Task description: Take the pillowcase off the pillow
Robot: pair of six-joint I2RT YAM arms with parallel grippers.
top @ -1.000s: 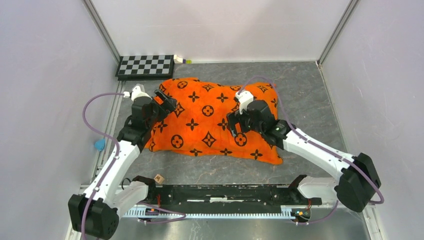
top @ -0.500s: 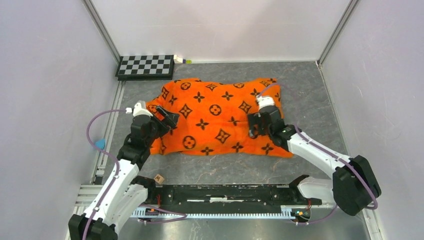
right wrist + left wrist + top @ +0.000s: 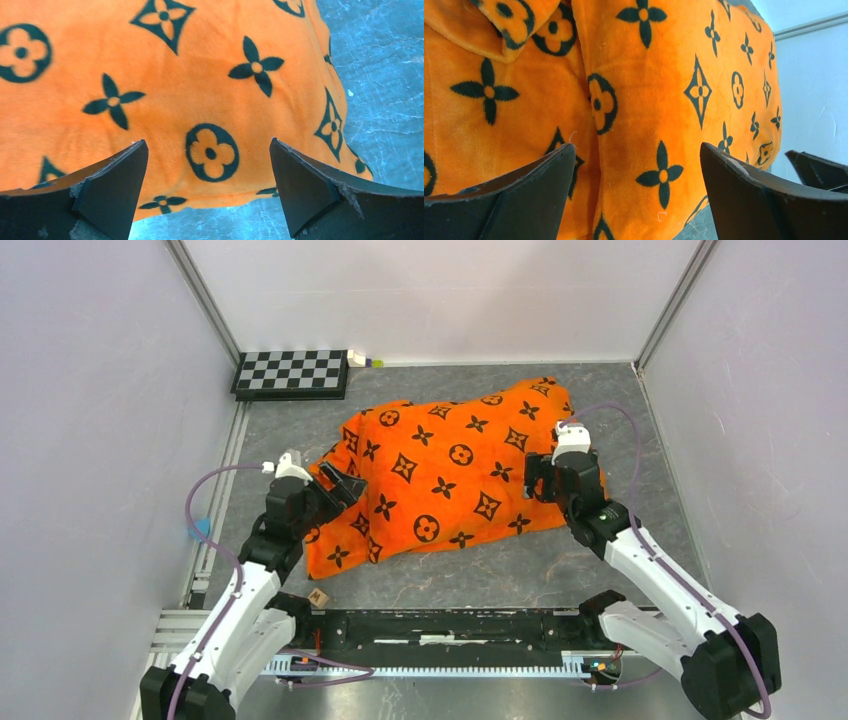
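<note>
The pillowcase's fold point(image 3: 401, 517) is below, left in the top view, so my right gripper should next go down onto it, toward my left gripper.
The orange pillowcase point(image 3: 445, 468) with black flower and star motifs lies bulging on the grey table, slanting from near left to far right. The pillow inside is fully hidden. My left gripper point(image 3: 343, 486) is open at the case's near-left end, jaws wide over a fold of the pillowcase point(image 3: 639, 125). My right gripper point(image 3: 540, 480) is open at the case's right edge, over the hem of the pillowcase point(image 3: 200, 95) and bare table. Neither gripper holds fabric.
A black-and-white checkerboard point(image 3: 291, 373) lies at the far left, with a small white and green object point(image 3: 362, 360) beside it. A small wooden block point(image 3: 318, 597) sits by the near rail. A blue object point(image 3: 199, 529) lies at the left wall.
The pillowcase bundle has swung: its right end moved farther back and right, its left end nearer. My right gripper shifted right and my left one nearer along with it.
</note>
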